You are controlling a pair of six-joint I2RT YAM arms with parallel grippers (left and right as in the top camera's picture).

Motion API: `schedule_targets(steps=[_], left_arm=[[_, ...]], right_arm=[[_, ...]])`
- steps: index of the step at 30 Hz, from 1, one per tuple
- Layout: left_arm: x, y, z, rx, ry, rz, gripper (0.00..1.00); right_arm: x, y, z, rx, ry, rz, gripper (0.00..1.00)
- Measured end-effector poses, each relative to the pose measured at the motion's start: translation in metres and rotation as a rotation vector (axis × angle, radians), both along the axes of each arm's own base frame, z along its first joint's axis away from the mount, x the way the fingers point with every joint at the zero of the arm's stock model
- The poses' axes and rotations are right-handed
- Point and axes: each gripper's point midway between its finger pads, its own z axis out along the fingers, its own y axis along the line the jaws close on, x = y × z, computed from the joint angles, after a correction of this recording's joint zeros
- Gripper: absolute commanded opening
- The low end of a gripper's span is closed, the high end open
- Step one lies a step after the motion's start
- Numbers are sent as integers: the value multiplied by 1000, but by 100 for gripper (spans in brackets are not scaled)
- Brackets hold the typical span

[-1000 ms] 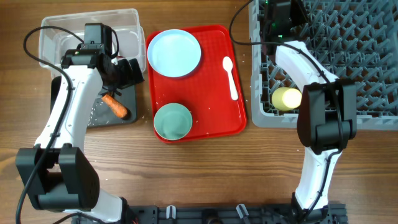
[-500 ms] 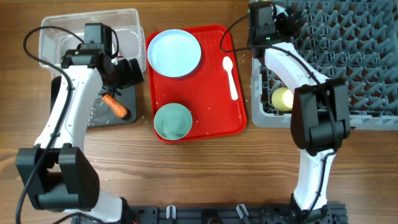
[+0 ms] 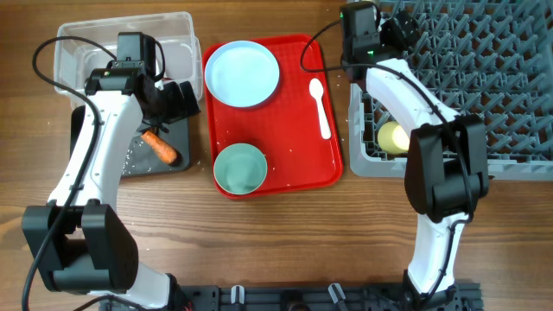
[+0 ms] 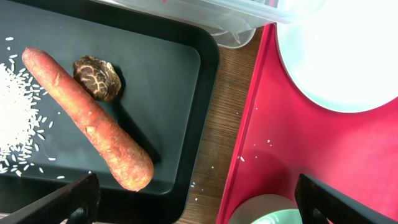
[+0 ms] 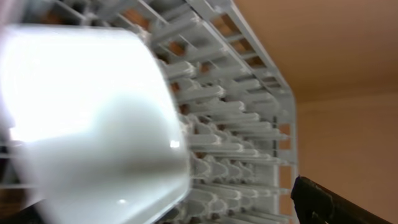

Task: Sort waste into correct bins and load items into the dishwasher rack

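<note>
Next, my right gripper will swing left in the overhead view, back across the tray and down onto the bowl, onto its rack-side rim [image 3: 263, 164], as the bowl is still unracked.
My left gripper [image 3: 180, 99] [image 4: 199, 208] hangs open over the wood strip between the black tray [image 4: 161, 81] and the red tray [image 3: 294, 164]. On the black tray lie an orange carrot stick [image 4: 87, 118], a brown lump [image 4: 97, 78] and rice grains [image 4: 15, 112]. The clear tub [image 3: 86, 39] stands behind it. The pale-blue plate [image 3: 242, 73], mint-green bowl [image 3: 239, 168] and white spoon [image 3: 320, 108] rest on the red tray. My right gripper [image 3: 397, 30] is open at the far-left corner of the grey rack [image 3: 501, 95]. A blurred white rounded item [image 5: 87, 118] sits against the pegs, apart from the one visible finger [image 5: 323, 202]. A yellow cup [image 3: 393, 136] lies in the rack.
Loose rice grains dot the wood and the red tray near the green bowl [image 4: 267, 211]. The right arm [image 3: 441, 173] stretches over the rack's left side. Bare wood table [image 3: 285, 242] lies in front of the trays.
The right wrist has swung left along the rack's far edge to its corner. The left arm, the trays and the yellow cup have not moved.
</note>
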Motion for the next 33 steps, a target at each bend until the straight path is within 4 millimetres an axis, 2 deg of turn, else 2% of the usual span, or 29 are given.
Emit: schedule_targets(steps=[3, 8, 11, 13, 14, 15, 16, 17, 18, 20, 21, 22, 24, 27, 29, 31, 33], left_arm=[[0, 0, 0, 0, 0, 0, 100], [0, 0, 0, 0, 0, 0, 100], [0, 0, 0, 0, 0, 0, 100], [0, 0, 0, 0, 1, 0, 100], [0, 0, 0, 0, 0, 0, 100], [0, 0, 0, 0, 0, 0, 100], [0, 0, 0, 0, 1, 0, 100], [0, 0, 0, 0, 0, 0, 100], [0, 0, 0, 0, 0, 0, 100], [0, 0, 0, 0, 0, 0, 100], [0, 0, 0, 0, 0, 0, 100], [0, 0, 0, 0, 0, 0, 100], [0, 0, 0, 0, 0, 0, 100], [0, 0, 0, 0, 0, 0, 100], [0, 0, 0, 0, 0, 0, 100], [0, 0, 0, 0, 0, 0, 100], [0, 0, 0, 0, 0, 0, 100]], right_arm=[[-9, 16, -7, 79, 42, 36, 100], [-19, 24, -5, 199, 43, 24, 100], [-20, 34, 17, 273, -4, 55, 100], [-31, 52, 39, 379, 3, 125, 100], [-42, 69, 52, 468, 11, 172, 100], [-51, 87, 55, 565, 37, 205, 100], [-90, 126, 45, 786, 197, 249, 100], [-117, 158, 41, 945, 322, 294, 100], [-138, 190, 41, 1084, 423, 356, 100], [-171, 233, 45, 1271, 572, 447, 100], [-181, 255, 45, 1350, 615, 482, 100], [-188, 266, 38, 1403, 649, 455, 99], [-207, 276, 8, 1428, 730, 344, 95], [-252, 291, -56, 1312, 853, 131, 91], [-273, 304, -78, 1209, 853, 87, 77], [-285, 311, -91, 1151, 847, 50, 56], [-280, 304, -94, 1142, 815, -3, 41]])
